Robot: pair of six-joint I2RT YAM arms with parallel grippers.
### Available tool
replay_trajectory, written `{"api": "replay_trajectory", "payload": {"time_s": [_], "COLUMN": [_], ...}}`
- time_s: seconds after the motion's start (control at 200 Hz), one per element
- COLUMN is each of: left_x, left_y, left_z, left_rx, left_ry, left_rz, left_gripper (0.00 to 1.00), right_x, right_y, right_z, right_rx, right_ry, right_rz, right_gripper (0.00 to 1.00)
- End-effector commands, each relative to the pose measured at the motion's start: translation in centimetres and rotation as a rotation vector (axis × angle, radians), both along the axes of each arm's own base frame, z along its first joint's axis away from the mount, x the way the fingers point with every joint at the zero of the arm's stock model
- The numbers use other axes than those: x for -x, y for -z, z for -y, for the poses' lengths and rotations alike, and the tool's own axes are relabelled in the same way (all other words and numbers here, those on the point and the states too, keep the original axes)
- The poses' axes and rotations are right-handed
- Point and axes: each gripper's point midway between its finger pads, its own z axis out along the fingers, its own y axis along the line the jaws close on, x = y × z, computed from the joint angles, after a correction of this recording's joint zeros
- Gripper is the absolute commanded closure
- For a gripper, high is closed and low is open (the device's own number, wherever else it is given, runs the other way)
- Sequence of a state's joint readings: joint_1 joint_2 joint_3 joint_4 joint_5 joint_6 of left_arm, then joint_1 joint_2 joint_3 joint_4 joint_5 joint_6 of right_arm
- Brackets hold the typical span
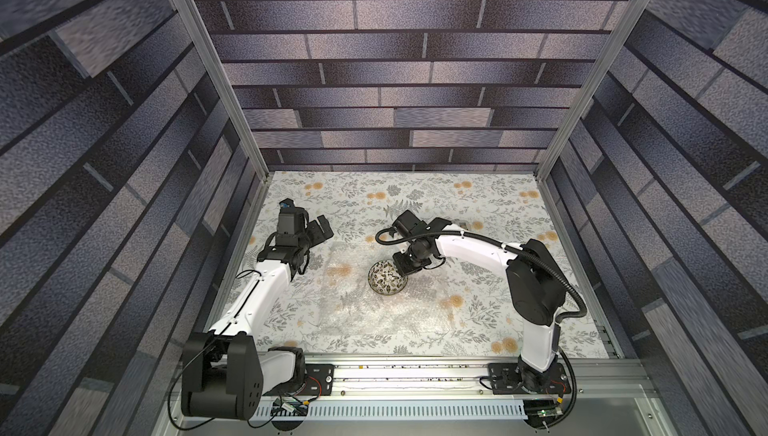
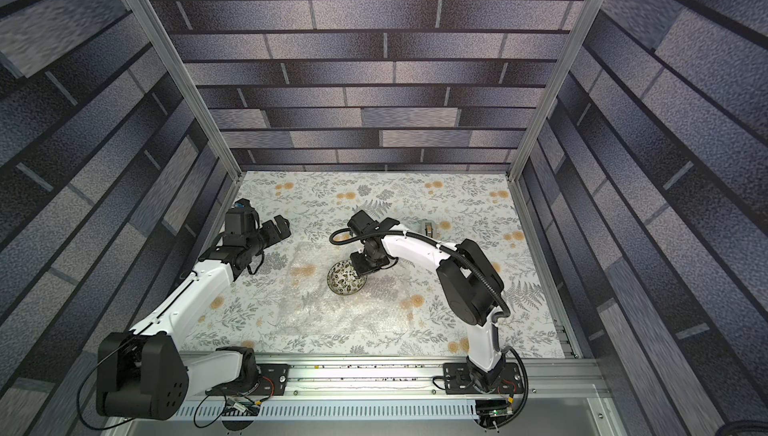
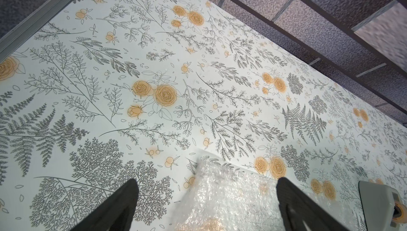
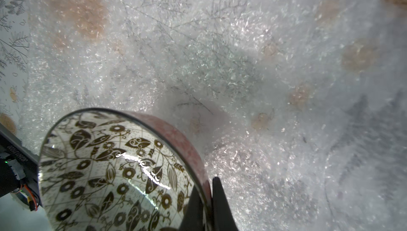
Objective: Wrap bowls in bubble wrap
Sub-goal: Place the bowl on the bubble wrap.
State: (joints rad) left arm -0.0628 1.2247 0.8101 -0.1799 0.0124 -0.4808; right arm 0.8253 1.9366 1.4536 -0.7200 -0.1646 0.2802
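Note:
The right gripper lowers next, sets the bowl onto the bubble wrap below and releases the bowl's rim, because the bubble wrap (image 4: 242,65) is spread flat under the tilted bowl.
The bowl (image 1: 385,277) (image 2: 346,277) is pale inside with a dark leaf pattern and has a reddish outside (image 4: 114,170). My right gripper (image 4: 208,188) (image 1: 405,265) is shut on its rim, one finger inside and one outside, holding it tilted over the bubble wrap (image 4: 242,65). The wrap lies spread flat on the tablecloth in both top views (image 1: 365,309) (image 2: 332,309). My left gripper (image 3: 206,182) (image 1: 322,228) hangs open above the wrap's far left corner (image 3: 231,197), with nothing between its fingers.
A grey tape dispenser (image 2: 428,228) (image 3: 378,203) stands behind the right arm, towards the back. The floral tablecloth (image 1: 478,189) covers the table, enclosed by metal frame posts (image 1: 257,172) and patterned walls. The arm bases sit on the front rail (image 1: 415,376).

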Motion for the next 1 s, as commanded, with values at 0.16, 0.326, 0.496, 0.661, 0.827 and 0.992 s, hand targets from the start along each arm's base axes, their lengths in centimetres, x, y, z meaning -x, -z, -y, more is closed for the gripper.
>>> {"api": "replay_trajectory", "payload": {"time_s": [0.16,0.326,0.496,0.661,0.827,0.992], "left_x": [0.5,0.5,0.5,0.9,1.2,1.4], "left_y": [-0.6,-1.8,-2.2,-3.0,-3.5,-2.7], "left_z": [2.1,1.9,1.7,2.1,2.7,1.9], "left_rx": [0.059,0.092,0.189,0.272,0.287,0.274], "left_ry": [0.095,0.086,0.080,0.121,0.184,0.133], "left_rz": [0.013,0.085,0.102,0.196,0.226,0.207], "left_gripper": [0.00,0.00,0.00,0.00,0.00,0.00], "right_x": [0.0,0.1,0.0,0.1,0.6,0.4], "right_y": [-0.1,1.0,1.6,1.9,1.0,-2.3], "right_z": [-1.0,-0.6,-0.5,-0.5,-0.7,-0.7], "right_rx": [-0.011,0.011,0.017,0.015,-0.029,-0.103], "right_ry": [0.009,0.013,0.018,0.021,0.003,0.003], "right_rz": [0.021,0.016,0.023,0.018,0.014,0.089], "right_gripper": [1.00,1.00,1.00,1.00,0.72,0.51]}}
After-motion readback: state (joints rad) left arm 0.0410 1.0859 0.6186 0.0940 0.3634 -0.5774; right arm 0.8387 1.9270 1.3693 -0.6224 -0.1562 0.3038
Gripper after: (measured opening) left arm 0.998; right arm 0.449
